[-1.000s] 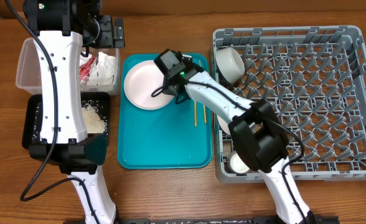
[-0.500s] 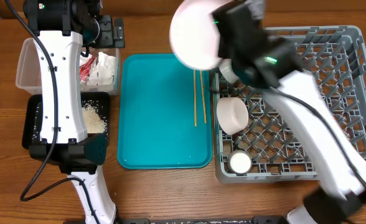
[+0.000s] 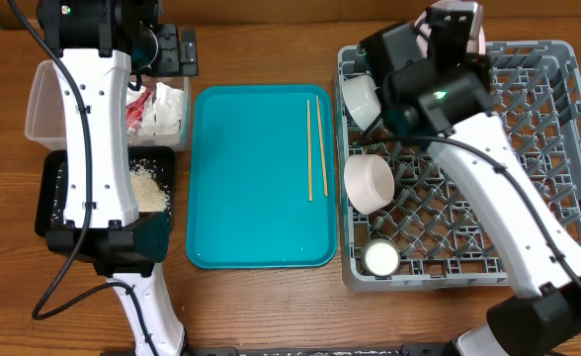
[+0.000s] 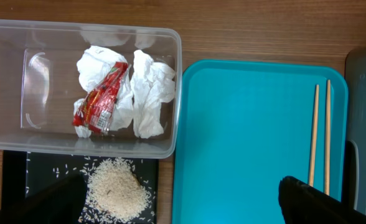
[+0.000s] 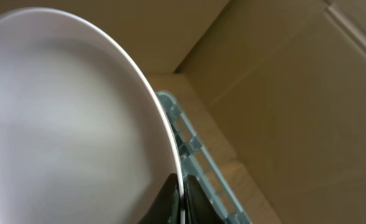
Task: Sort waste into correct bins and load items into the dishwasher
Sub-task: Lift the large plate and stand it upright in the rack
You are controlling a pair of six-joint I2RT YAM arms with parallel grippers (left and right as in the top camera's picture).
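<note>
The slots beside the far white bowl are below the right gripper, so next the right gripper will move down, ease the plate's edge into them and then let the plate go.
My right gripper (image 5: 181, 183) is shut on the rim of a pale round plate (image 5: 65, 124) and holds it on edge above the far left part of the grey dish rack (image 3: 468, 280). From overhead the gripper (image 3: 456, 30) hides nearly all of the plate. Two white bowls (image 3: 369, 184) (image 3: 362, 99) and a small white cup (image 3: 380, 259) sit in the rack's left side. Two wooden chopsticks (image 3: 313, 148) lie on the teal tray (image 3: 251, 208). My left gripper (image 4: 183, 208) is open and empty above the bins.
The clear tub (image 4: 173, 74) holds the red-and-white wrapper (image 4: 102, 99) and white napkins (image 4: 152, 93). The black tray (image 3: 48, 198) in front of it holds the rice heap (image 4: 117, 190). The left arm's white link covers part of both bins from overhead.
My right gripper lifted the plate off the teal tray, swung it right and far, and turned it on edge over the rack. The left arm has not moved.
</note>
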